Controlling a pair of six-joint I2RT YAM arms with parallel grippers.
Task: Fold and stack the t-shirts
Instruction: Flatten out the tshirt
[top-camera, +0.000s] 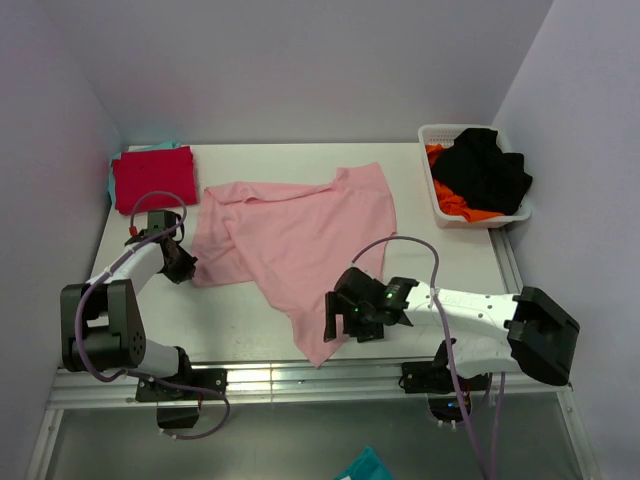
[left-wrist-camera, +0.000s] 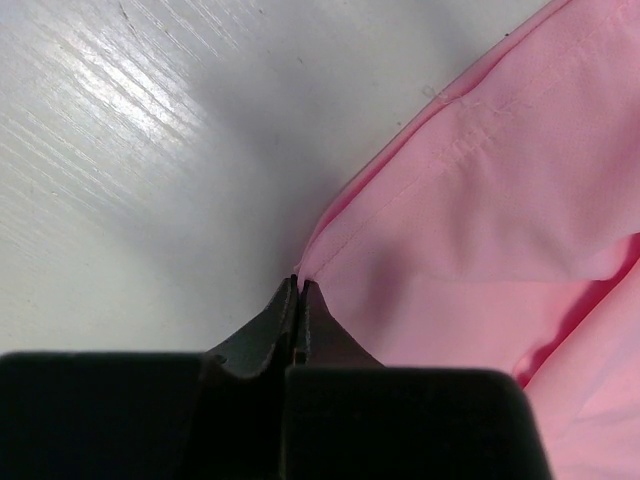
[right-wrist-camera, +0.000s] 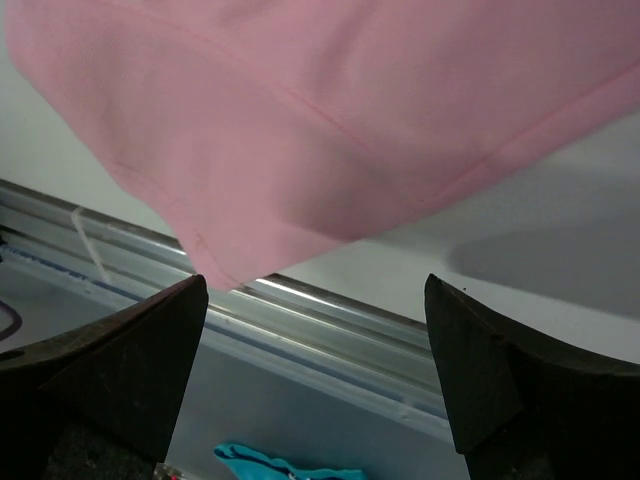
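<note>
My right gripper has the corner's tip off-centre by one finger, so next it needs to go left in the top view, back and down onto the shirt's near corner (top-camera: 317, 359) (right-wrist-camera: 225, 272).
The light pink t-shirt (top-camera: 300, 235) lies spread and rumpled across the middle of the table. My left gripper (top-camera: 183, 268) is at its left edge, shut and pinching the hem (left-wrist-camera: 299, 283); pink cloth (left-wrist-camera: 480, 200) fills the right of that view. My right gripper (top-camera: 335, 315) is open and empty beside the shirt's near corner, which hangs ahead of the jaws (right-wrist-camera: 315, 290) in the right wrist view (right-wrist-camera: 300, 130). The red t-shirt (top-camera: 153, 177) lies folded at the back left, with a teal edge (top-camera: 150, 147) showing under it.
A white basket (top-camera: 432, 195) with black and orange clothes stands at the back right. The table's metal front rail (right-wrist-camera: 330, 330) runs just under the right gripper. A teal cloth (top-camera: 365, 467) lies on the floor below the front edge, also in the right wrist view (right-wrist-camera: 280, 465).
</note>
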